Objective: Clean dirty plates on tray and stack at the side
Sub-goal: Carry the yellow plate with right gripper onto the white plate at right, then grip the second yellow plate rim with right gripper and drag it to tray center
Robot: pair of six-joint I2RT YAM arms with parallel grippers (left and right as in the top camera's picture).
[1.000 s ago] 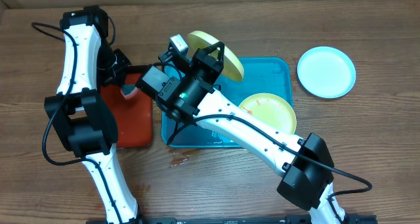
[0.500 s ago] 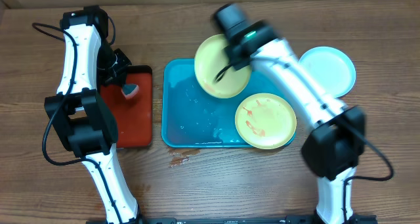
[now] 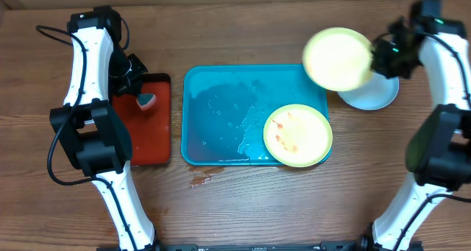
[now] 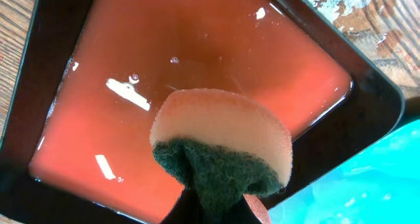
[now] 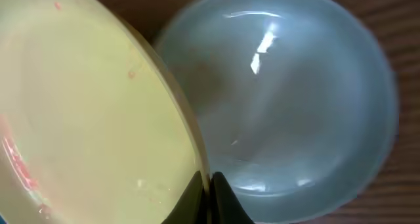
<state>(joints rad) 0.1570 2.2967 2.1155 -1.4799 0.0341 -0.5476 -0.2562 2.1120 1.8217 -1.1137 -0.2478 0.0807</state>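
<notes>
I need to move my right gripper to the right in the overhead view next and lower it onto the white plate [image 3: 371, 91] [image 5: 278, 104], because the held plate still sticks out over the tray.
My right gripper [image 3: 381, 59] [image 5: 209, 184] is shut on the rim of a pale yellow-green plate [image 3: 338, 57] [image 5: 85, 119], held in the air over the left edge of the white plate with a light-blue rim [image 3: 372, 93] [image 5: 289, 112] that lies on the table right of the tray. Faint red smears show on the held plate. Another yellow-green plate [image 3: 298, 135] with orange smears lies in the right front corner of the wet turquoise tray [image 3: 213, 118]. My left gripper [image 3: 140, 96] [image 4: 216, 214] is shut on a sponge [image 3: 146, 101] [image 4: 223, 145], pink with a dark green scouring side, over the red-orange tray [image 3: 154, 133] [image 4: 197, 46].
The red-orange tray with a black rim holds liquid and sits left of the turquoise tray [image 4: 387, 178]. A small wet stain [image 3: 200, 179] marks the wood in front of the turquoise tray. The table's far edge runs along the top of the overhead view.
The right arm has swung from the tray's left side to the far right, carrying the yellow-green plate over the white plate. The left arm and sponge have stayed put.
</notes>
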